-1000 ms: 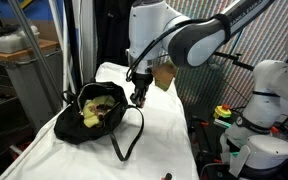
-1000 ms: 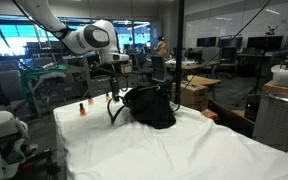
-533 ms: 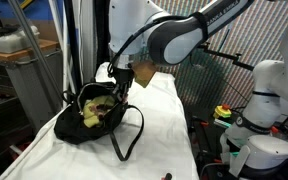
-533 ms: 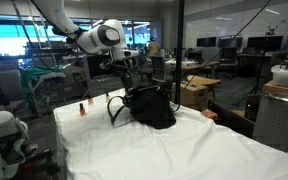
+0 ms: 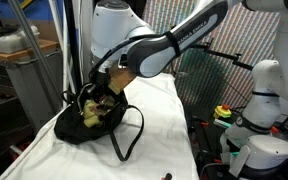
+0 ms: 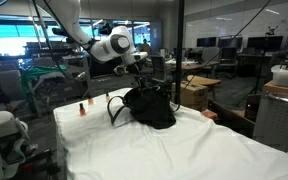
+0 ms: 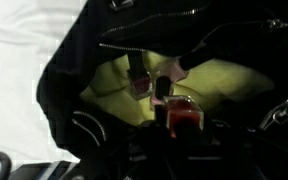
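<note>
The red nail polish bottle goes down with my gripper into the bag's opening next, toward the bag's yellow-green lining [image 5: 92, 116].
A black handbag [image 5: 109, 127] with a yellow-green lining lies open on the white-covered table [image 5: 164, 135]; it also shows in an exterior view [image 6: 154, 108]. My gripper [image 5: 101, 88] hangs right over the bag's mouth, seen too in an exterior view [image 6: 144, 80]. In the wrist view the gripper [image 7: 181, 125] is shut on a small red nail polish bottle [image 7: 182, 117] with a dark cap, just above the lining [image 7: 229, 80]. Three more small bottles [image 7: 139, 80] lie inside the bag.
A small orange bottle [image 6: 82, 106] stands on the table left of the bag. The bag's strap [image 5: 129, 140] loops out over the cloth. A white robot base [image 5: 264, 110] stands beside the table, and a cart with boxes [image 5: 19, 50] is behind it.
My arm has swung from beside the bag across to its open mouth and come down over it, with the red bottle still in the jaws.
</note>
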Motion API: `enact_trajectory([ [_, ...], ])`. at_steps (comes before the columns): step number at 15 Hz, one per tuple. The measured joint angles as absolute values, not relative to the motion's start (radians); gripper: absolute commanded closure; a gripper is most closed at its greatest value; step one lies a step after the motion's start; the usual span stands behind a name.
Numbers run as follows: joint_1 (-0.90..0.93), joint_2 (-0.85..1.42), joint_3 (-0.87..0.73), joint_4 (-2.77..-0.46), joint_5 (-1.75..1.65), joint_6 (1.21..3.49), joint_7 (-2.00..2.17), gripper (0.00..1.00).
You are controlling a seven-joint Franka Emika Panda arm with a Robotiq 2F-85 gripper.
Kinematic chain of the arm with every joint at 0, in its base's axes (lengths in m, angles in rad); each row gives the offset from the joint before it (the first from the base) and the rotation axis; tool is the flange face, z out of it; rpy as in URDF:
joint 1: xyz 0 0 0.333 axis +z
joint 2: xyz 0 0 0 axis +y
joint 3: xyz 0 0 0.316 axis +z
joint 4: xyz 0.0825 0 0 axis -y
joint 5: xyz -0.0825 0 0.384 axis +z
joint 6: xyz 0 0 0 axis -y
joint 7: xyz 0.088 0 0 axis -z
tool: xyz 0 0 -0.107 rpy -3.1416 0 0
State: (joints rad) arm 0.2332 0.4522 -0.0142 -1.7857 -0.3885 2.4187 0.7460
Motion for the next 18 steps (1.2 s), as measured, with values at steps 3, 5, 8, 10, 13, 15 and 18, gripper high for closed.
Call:
enact_trajectory([
  [3, 0.266, 0.509, -0.064, -1.736, -0.414, 2.464, 0.819, 0.85],
  [5, 0.281, 0.537, -0.089, -1.712, -0.414, 2.489, 0.853, 0.64],
  [8, 0.299, 0.566, -0.119, -1.687, -0.415, 2.514, 0.892, 0.31],
  [10, 0.308, 0.578, -0.133, -1.680, -0.415, 2.523, 0.911, 0.16],
  [13, 0.314, 0.580, -0.142, -1.681, -0.415, 2.524, 0.924, 0.01],
  [15, 0.316, 0.580, -0.142, -1.686, -0.415, 2.524, 0.925, 0.00],
  [18, 0.317, 0.560, -0.124, -1.724, -0.408, 2.519, 0.917, 0.00],
])
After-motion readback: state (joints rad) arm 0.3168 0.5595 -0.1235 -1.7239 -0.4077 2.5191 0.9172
